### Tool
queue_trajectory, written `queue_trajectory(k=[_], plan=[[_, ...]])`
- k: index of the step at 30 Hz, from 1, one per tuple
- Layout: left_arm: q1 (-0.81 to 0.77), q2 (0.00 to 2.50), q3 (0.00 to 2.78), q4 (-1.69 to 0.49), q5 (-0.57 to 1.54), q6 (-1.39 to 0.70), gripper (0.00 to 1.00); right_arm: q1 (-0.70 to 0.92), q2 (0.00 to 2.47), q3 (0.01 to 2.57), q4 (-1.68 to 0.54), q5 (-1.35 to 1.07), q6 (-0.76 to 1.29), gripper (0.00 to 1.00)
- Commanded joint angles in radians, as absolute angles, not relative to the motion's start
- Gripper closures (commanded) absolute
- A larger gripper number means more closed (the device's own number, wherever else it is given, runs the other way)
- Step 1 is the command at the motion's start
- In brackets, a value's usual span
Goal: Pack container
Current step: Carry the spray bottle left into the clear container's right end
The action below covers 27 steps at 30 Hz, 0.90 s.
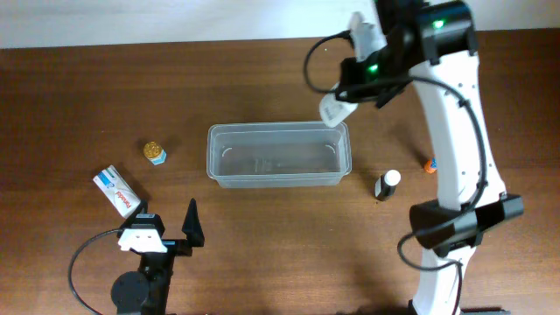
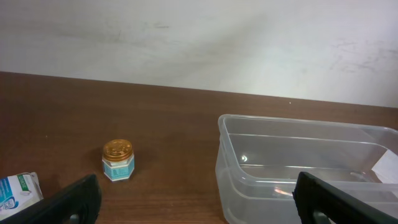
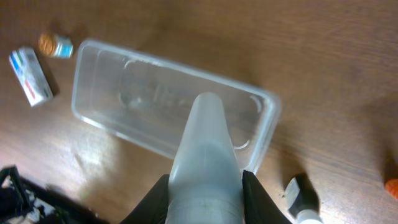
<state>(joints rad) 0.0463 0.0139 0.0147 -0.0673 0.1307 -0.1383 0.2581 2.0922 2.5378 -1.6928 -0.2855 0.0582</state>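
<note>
My right gripper moves down with a turn next and releases the white bottle (image 3: 206,155) inside the container, as the container's end by the dark bottle (image 3: 246,129) lies below.
The clear plastic container (image 1: 278,155) stands empty at the table's middle; it also shows in the left wrist view (image 2: 298,165) and the right wrist view (image 3: 168,102). My right gripper (image 1: 337,107) is shut on a pale white bottle (image 3: 206,155) and holds it in the air above the container's right end. My left gripper (image 2: 199,202) is open and empty, low near the table's front left, facing the container. A small jar with a gold lid (image 1: 155,151) stands left of the container, also in the left wrist view (image 2: 118,160).
A white and blue box (image 1: 117,191) lies at the left. A small dark bottle with a white cap (image 1: 386,184) stands right of the container. A small orange object (image 1: 430,164) lies further right by the right arm.
</note>
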Motion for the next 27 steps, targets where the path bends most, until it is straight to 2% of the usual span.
queue_trajectory(k=[1,8,15,27], plan=[[0.051,0.005,0.009,-0.069,0.126,-0.125,0.01,0.333,2.065,2.469,-1.699,-0.172,0.131,0.91],[0.051,0.005,0.009,-0.069,0.126,-0.125,0.01,0.427,2.066,2.293,-1.664,0.019,0.272,0.9],[0.051,0.005,0.009,-0.069,0.126,-0.125,0.01,0.433,2.066,2.2,-1.541,0.052,0.336,0.9],[0.051,0.005,0.009,-0.069,0.126,-0.125,0.01,0.439,2.067,2.101,-1.45,0.084,0.455,0.91]])
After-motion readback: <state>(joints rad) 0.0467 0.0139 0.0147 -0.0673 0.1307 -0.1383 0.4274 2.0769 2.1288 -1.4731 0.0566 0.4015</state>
